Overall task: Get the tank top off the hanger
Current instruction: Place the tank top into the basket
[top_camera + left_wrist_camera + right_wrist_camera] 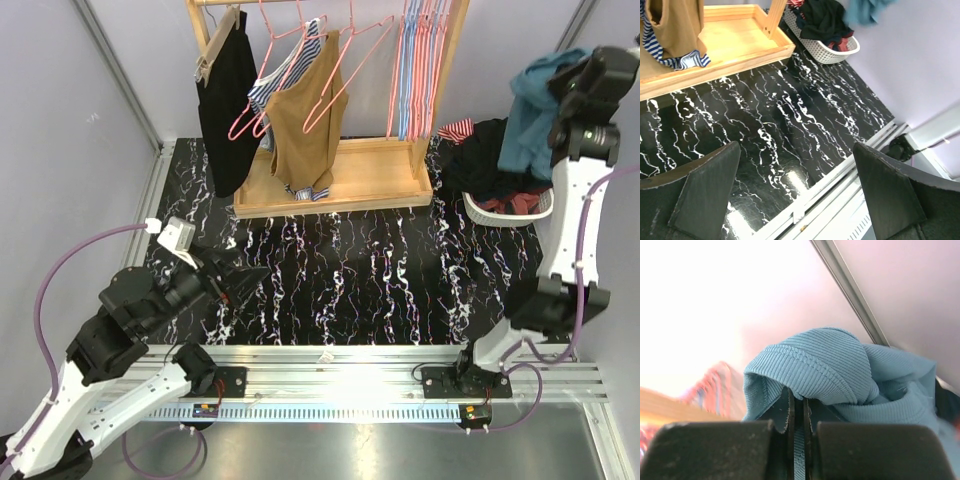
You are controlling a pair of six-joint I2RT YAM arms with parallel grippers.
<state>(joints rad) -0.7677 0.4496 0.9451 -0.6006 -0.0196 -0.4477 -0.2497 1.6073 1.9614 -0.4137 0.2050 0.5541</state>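
Note:
The blue ribbed tank top still hangs above the dark clothes in the basket [946, 403], so my right gripper needs to move down onto them next and release it.
My right gripper [560, 92] is raised at the far right, shut on a blue ribbed tank top [528, 115] that hangs off it above the laundry basket [505, 212]. In the right wrist view the jaws [799, 412] pinch a fold of that blue cloth [815, 362]. My left gripper [245, 278] is open and empty, high above the black marbled table at the left; its fingers [705, 190] stand wide apart. A brown sleeveless top [305, 120] hangs on a pink hanger on the rack.
The wooden clothes rack [340, 185] stands at the back with a black garment [228, 100], a striped top [290, 65] and several bare pink and blue hangers [420, 60]. The white basket holds dark and red clothes. An aluminium rail [350, 365] runs along the near edge.

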